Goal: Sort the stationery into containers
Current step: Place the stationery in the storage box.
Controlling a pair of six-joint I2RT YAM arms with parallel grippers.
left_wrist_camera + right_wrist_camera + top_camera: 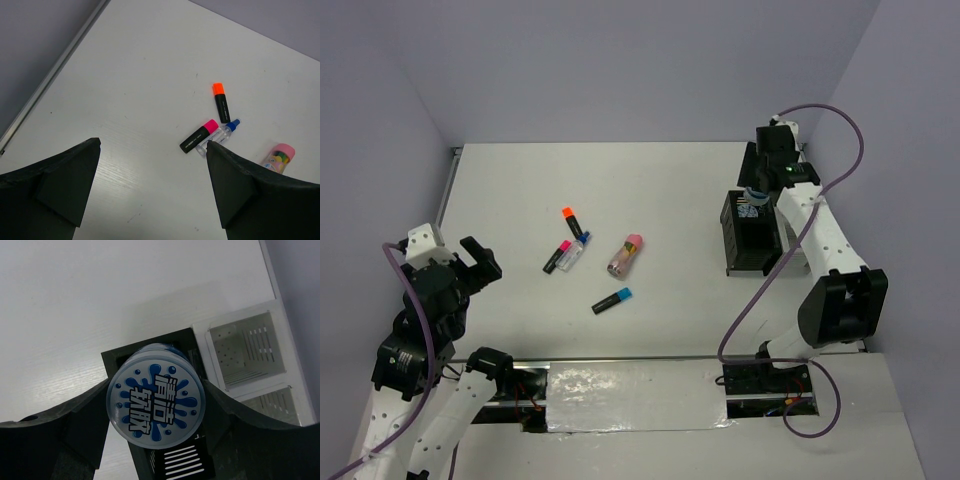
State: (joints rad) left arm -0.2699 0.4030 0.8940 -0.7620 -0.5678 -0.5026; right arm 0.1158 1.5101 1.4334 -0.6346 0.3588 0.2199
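The open top of the organiser is beneath my right gripper. My right gripper should go down into the far section of the black mesh organiser and let go of the tub of cleaning gel.
My right gripper is shut on a round blue-white patterned tub of cleaning gel, held just above the black mesh organiser at the table's right. The white holder with square compartments adjoins it. On the table's middle lie an orange-capped marker, a pink-capped marker, a clear blue-capped tube, a pink-capped tube and a blue-capped marker. My left gripper hangs open at the left with nothing between its fingers; ahead of it lie the pink marker and orange marker.
Purple walls close the table at the back and both sides. A metal rail runs along the left edge. The right arm's cable loops beside the organiser. Bare white tabletop lies between my left gripper and the markers.
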